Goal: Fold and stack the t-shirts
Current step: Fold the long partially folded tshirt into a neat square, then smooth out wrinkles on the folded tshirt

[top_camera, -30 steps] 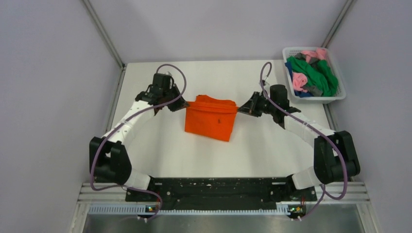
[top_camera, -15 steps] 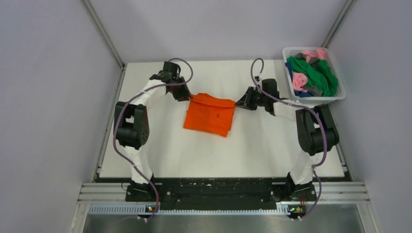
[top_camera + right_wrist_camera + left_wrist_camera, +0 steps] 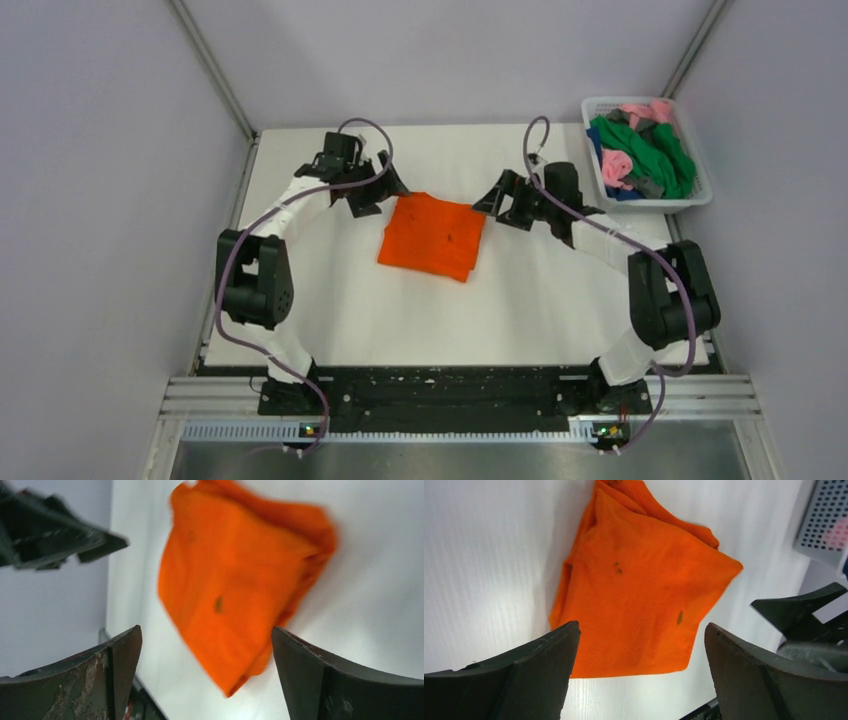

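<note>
My left gripper is above and in front of the t-shirt's edge away from the basket (image 3: pixel 561 594), so it will lower back there and pinch the already folded t-shirt.
A bright orange t-shirt (image 3: pixel 433 236) lies folded into a rough square on the white table, also seen in the left wrist view (image 3: pixel 639 585) and the right wrist view (image 3: pixel 240 590). My left gripper (image 3: pixel 378 190) hangs open just off its far left corner, jaws wide apart with nothing between them (image 3: pixel 640 630). Off the shirt's far right corner my right gripper (image 3: pixel 499 200) is open too, holding nothing (image 3: pixel 206 632). More t-shirts, green (image 3: pixel 650 150), pink and blue, are bundled in the basket.
A white mesh basket (image 3: pixel 694 202) stands at the table's far right corner, next to the right arm. Grey walls close in the left, back and right sides. The arm bases sit on a black rail at the near edge.
Both grippers went from shut on the orange t-shirt's far corners to wide open and drew back from it. The shirt dropped flat on the table, a little farther back than a second ago.
</note>
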Robot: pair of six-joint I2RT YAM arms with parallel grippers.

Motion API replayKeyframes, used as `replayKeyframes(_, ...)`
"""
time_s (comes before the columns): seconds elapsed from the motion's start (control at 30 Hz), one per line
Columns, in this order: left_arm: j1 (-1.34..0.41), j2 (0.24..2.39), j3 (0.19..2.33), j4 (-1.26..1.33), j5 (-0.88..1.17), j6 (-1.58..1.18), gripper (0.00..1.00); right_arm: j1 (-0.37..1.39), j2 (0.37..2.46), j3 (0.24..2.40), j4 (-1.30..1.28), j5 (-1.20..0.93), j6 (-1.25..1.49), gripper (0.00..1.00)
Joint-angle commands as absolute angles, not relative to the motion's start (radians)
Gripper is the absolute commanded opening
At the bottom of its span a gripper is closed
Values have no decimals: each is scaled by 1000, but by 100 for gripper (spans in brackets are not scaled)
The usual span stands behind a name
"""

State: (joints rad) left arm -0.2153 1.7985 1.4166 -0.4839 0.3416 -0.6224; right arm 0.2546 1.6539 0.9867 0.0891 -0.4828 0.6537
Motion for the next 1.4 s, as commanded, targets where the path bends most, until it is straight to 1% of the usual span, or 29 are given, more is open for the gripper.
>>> replayKeyframes(0.0,-246,1714,1304,-342,440,-656,99,409,1544,855,334,-717,754,99)
replayKeyframes(0.07,-257,1722,1268,-314,470,-684,99,479,1553,829,392,-730,792,99)
replayKeyframes(0.2,-308,1756,1181,-226,480,-754,99,564,1617,807,493,-659,875,99)
replayKeyframes(0.47,-314,1826,1063,-187,446,-773,99,566,1732,711,490,-605,861,98)
replayKeyframes(0.63,-312,1784,986,-236,361,-745,99,511,1743,620,447,-565,823,98)
replayKeyframes(0.83,-321,1641,838,-264,312,-746,99,482,1661,517,370,-531,748,98)
replayKeyframes(0.97,-371,1509,738,-272,287,-774,99,482,1545,513,305,-539,692,98)
replayKeyframes(1.07,-386,1429,746,-330,202,-768,99,481,1467,563,191,-479,632,98)
replayKeyframes(1.17,-386,1380,783,-398,119,-761,99,475,1389,588,152,-480,619,98)
replayKeyframes(1.3,-383,1357,831,-480,15,-763,99,466,1286,588,107,-439,598,98)
replayKeyframes(1.37,-381,1359,857,-523,-70,-761,99,463,1247,585,67,-407,581,98)
